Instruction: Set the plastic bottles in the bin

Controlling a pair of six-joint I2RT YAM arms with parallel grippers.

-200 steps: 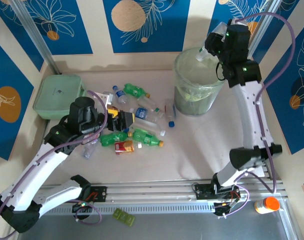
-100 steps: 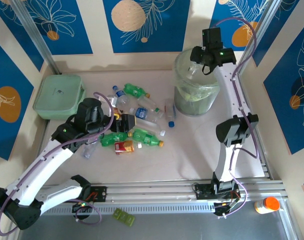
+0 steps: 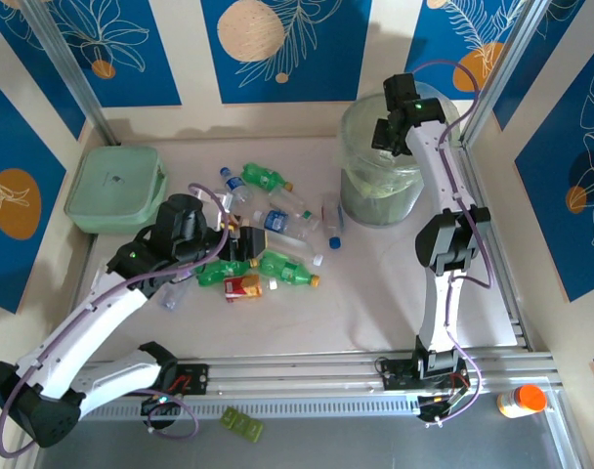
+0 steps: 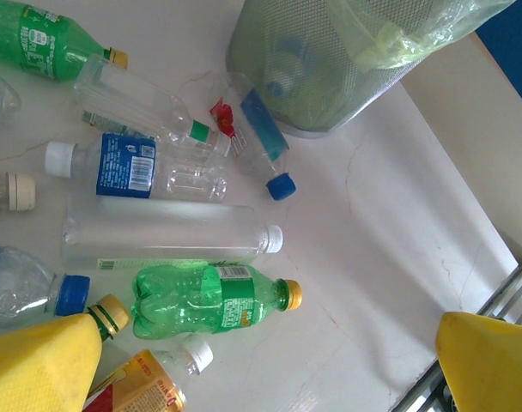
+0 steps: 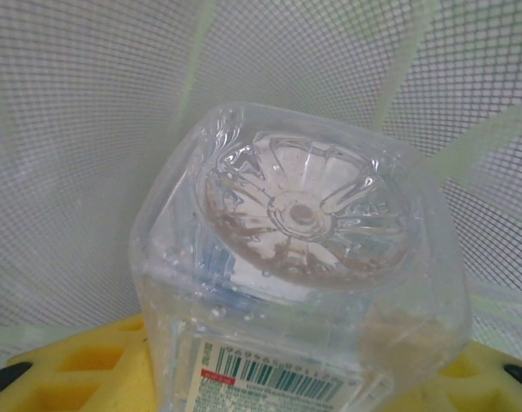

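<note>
The clear bottle goes further down into the bin's opening next. My right gripper then opens to release the clear bottle [image 5: 304, 215], since the bin's mesh-walled inside lies below that gripper.
Several plastic bottles [image 3: 268, 230], clear and green, lie scattered on the table left of the bin [image 3: 375, 191]. My left gripper [image 3: 240, 237] hovers over this pile, open, its yellow fingers [image 4: 38, 360] wide apart. Below it lie a green bottle [image 4: 209, 300], a long clear one [image 4: 166, 232] and a blue-labelled one [image 4: 141, 167]. A blue-capped bottle [image 4: 261, 142] rests beside the bin [image 4: 330, 60]. My right gripper [image 3: 395, 132] reaches down into the bin's mouth. In the right wrist view my right gripper [image 5: 287, 378] is shut on a clear bottle [image 5: 304, 215], base first towards the mesh wall [image 5: 89, 103].
A flat pale-green lidded box [image 3: 114, 188] sits at the table's far left. An orange-capped bottle [image 3: 522, 400] lies off the table at the near right, past the metal rail [image 3: 326, 371]. Blue patterned walls close the back and sides.
My right arm swung left from the bin's far right rim and lowered the clear bottle into the bin's mouth. My left arm crept slightly right over the pile.
</note>
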